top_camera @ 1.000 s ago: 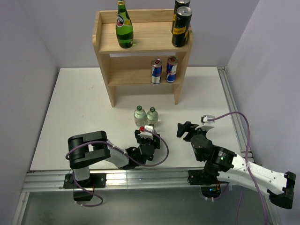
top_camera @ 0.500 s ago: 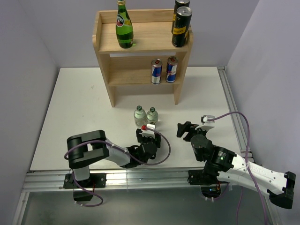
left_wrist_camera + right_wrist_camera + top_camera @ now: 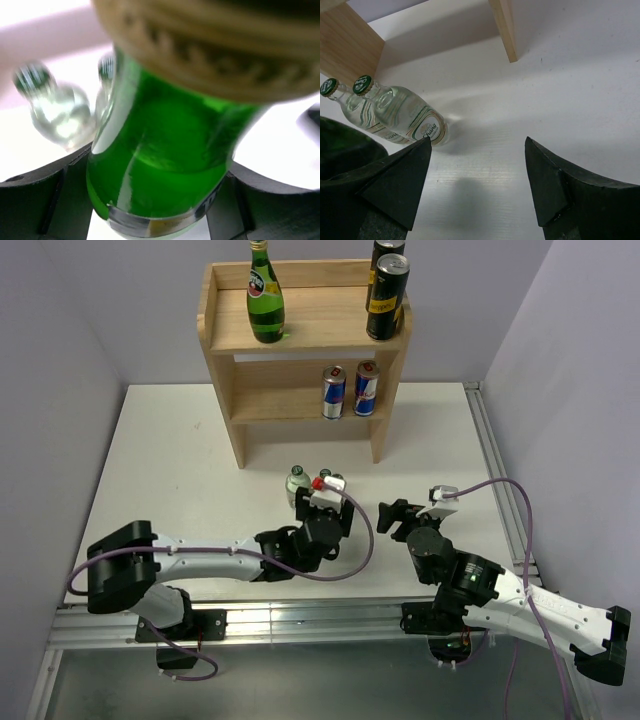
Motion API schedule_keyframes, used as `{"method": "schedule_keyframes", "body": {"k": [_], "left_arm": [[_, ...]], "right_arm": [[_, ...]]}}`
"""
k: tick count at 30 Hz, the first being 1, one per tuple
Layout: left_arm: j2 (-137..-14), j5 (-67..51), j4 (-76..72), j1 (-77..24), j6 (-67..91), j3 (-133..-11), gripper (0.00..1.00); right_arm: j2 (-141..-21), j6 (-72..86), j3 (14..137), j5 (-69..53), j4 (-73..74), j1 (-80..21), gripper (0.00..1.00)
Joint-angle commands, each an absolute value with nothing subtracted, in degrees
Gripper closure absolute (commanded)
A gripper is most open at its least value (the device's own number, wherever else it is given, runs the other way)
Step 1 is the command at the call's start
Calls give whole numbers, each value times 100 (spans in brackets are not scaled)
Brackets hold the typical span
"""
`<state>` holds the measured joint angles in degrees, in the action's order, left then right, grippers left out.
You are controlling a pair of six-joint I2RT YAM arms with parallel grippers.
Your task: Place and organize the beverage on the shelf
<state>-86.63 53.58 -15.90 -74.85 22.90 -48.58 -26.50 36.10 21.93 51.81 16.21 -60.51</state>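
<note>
My left gripper lifts up and outward next and releases my green glass bottle beside the tall green bottle, since the top level's gap there is bare.
My left gripper is shut on a green glass bottle, which fills the left wrist view between the black fingers. The same bottle shows as a dark green shape at the left edge of the right wrist view. Two small clear bottles with green caps stand on the table just beyond it. The light-wood shelf stands at the back. My right gripper is open and empty over the bare table, right of the clear bottles.
On the shelf's top tier stand a tall green bottle at the left and two black cans at the right. Two blue-silver cans stand on the lower tier. Purple walls close in both sides.
My left arm has stretched out from its folded pose, carrying the gripper and the green bottle upward. The right arm has not moved.
</note>
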Motion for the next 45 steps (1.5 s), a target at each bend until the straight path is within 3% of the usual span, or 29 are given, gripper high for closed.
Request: {"method": "schedule_keyframes", "body": {"k": [1, 11, 17, 23, 45], "left_arm": [[-8148, 5484, -1619, -7392, 1714, -5755, 100], [-8525, 4677, -1134, -6321, 678, -8618, 100], [-9412, 4167, -537, -5714, 282, -10797, 100], [-10098, 3955, -71, -5467, 62, -12232, 100], [-11048, 3683, 106, -4773, -334, -13992, 100]], "right_arm": [[-2619, 3586, 2153, 5335, 1433, -6073, 18], [-2549, 3577, 2118, 5353, 1397, -6082, 18], [-2487, 3577, 2092, 5379, 1398, -6073, 18], [-2443, 3595, 2065, 5405, 1380, -6073, 18], [-2364, 3577, 2021, 5405, 1353, -6073, 18]]}}
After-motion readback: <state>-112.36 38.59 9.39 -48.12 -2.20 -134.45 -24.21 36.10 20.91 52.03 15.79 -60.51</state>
